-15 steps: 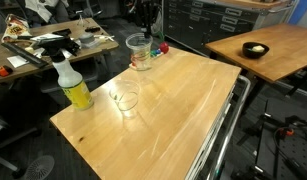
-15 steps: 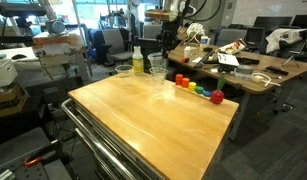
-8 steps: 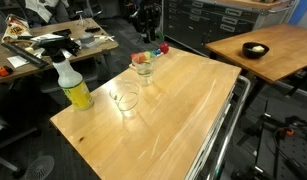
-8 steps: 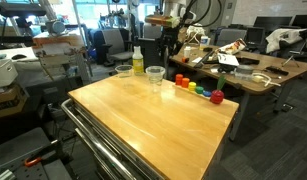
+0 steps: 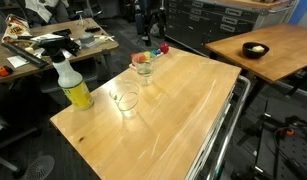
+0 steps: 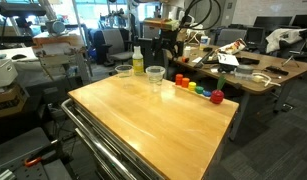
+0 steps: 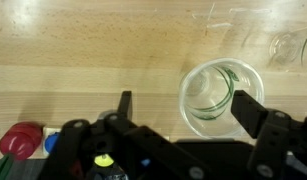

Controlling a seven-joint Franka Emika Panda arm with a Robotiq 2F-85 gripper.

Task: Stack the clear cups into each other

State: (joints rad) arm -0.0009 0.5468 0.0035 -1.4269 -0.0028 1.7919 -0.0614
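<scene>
My gripper moves down astride the clear cup's rim (image 5: 149,57) (image 7: 184,102) next, as the clear cup's near side is between my open fingers.
A nested stack of clear cups (image 5: 143,64) stands near the far edge of the wooden table (image 5: 183,110); in an exterior view it is seen at stack (image 6: 155,75). My gripper (image 5: 146,42) hangs open just above it, touching nothing. In the wrist view the stack (image 7: 218,95), with a green line inside, sits toward the right finger (image 7: 249,110) of the open gripper (image 7: 183,108). A single clear cup (image 5: 124,100) stands apart nearer the bottle, also seen as cup (image 6: 124,71) and cup (image 7: 291,45).
A yellow spray bottle (image 5: 73,88) stands at the table's side edge. A row of small coloured blocks (image 6: 198,88) lies along the far edge beside the stack, ending in a red block (image 7: 21,140). Cluttered desks surround the table.
The jaws were shut on a clear cup held above the other cup. That cup now sits nested in it, and the jaws have opened wide and let go.
</scene>
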